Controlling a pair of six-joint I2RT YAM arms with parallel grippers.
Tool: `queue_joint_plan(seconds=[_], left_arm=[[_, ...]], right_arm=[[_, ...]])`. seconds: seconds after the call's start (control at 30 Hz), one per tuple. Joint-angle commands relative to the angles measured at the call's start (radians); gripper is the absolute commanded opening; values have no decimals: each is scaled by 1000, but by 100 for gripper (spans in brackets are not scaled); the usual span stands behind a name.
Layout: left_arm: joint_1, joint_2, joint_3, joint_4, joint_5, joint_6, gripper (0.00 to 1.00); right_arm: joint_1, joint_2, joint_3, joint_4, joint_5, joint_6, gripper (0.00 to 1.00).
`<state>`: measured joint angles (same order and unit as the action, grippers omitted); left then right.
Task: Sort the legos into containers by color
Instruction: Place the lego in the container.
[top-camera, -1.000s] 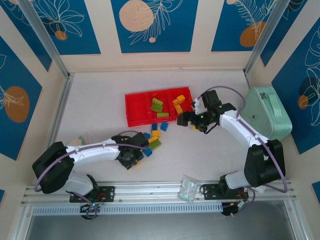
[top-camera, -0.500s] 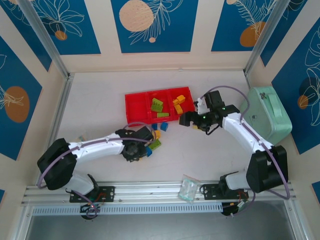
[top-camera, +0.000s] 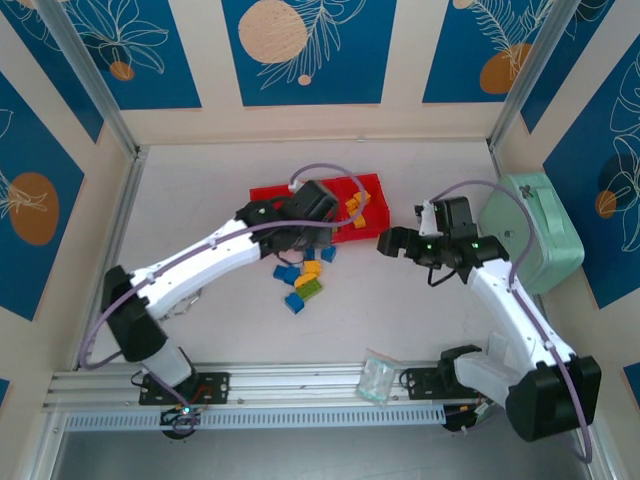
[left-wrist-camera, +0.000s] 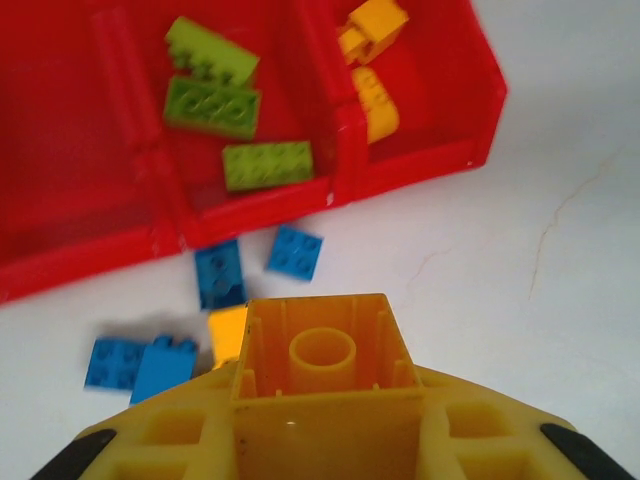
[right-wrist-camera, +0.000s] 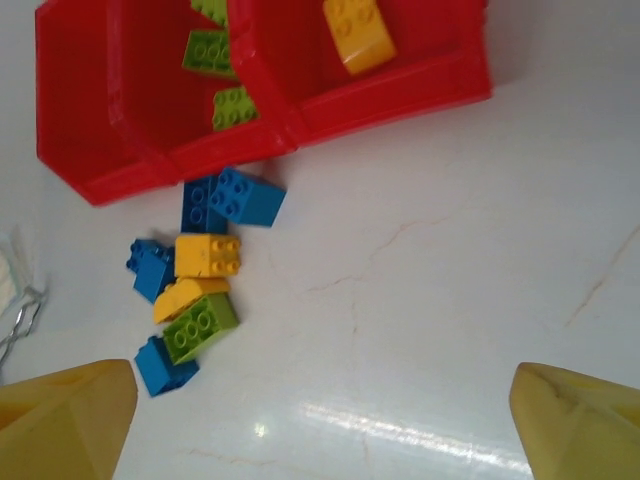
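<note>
My left gripper carries this lego outward next, then lowers it, to reach the section of the tray with orange-yellow legos.
My left gripper (left-wrist-camera: 325, 440) is shut on an orange-yellow lego (left-wrist-camera: 322, 350), whose hollow underside faces the camera. From above, this gripper (top-camera: 300, 232) hangs over the near edge of the red containers tray (top-camera: 262, 195). The middle compartment (left-wrist-camera: 190, 190) holds three lime green legos (left-wrist-camera: 212, 105). Orange-yellow ones (left-wrist-camera: 372, 100) lie in the right compartment. Loose legos lie on the table just before the tray: blue (right-wrist-camera: 245, 197), yellow (right-wrist-camera: 208, 255), green (right-wrist-camera: 200, 327) and another blue (right-wrist-camera: 165, 365). My right gripper (top-camera: 392, 243) is open and holds nothing, right of the tray, its fingertips (right-wrist-camera: 70, 415) spread wide.
A mint green case with a handle (top-camera: 535, 230) stands at the right wall behind the right arm. A small clear bag (top-camera: 378, 380) lies at the near edge between the arm bases. The loose pile (top-camera: 305, 280) sits mid-table.
My left arm lifted from the loose pile and swung up to the tray with the yellow lego in its jaws. The right gripper drew back rightward from the tray and opened a little wider.
</note>
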<state>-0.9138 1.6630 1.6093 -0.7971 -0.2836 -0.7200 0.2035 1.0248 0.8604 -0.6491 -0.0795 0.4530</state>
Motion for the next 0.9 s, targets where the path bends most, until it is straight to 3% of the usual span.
queue_joint_plan(seconds=[0.0, 0.17, 0.43, 0.63, 0.87], left_arm=[[34, 124, 116, 21, 56, 167, 0], [57, 319, 279, 97, 113, 216, 0], [85, 601, 569, 109, 203, 236, 0], [91, 742, 708, 92, 145, 246, 0], [115, 783, 712, 93, 71, 210, 0]], right_arm=[[-6, -132, -86, 51, 105, -9, 99], [-9, -346, -215, 127, 130, -90, 99], [-19, -534, -219, -23, 159, -163, 99], [-18, -614, -249, -22, 184, -152, 99], [-6, -592, -254, -16, 155, -164, 99]])
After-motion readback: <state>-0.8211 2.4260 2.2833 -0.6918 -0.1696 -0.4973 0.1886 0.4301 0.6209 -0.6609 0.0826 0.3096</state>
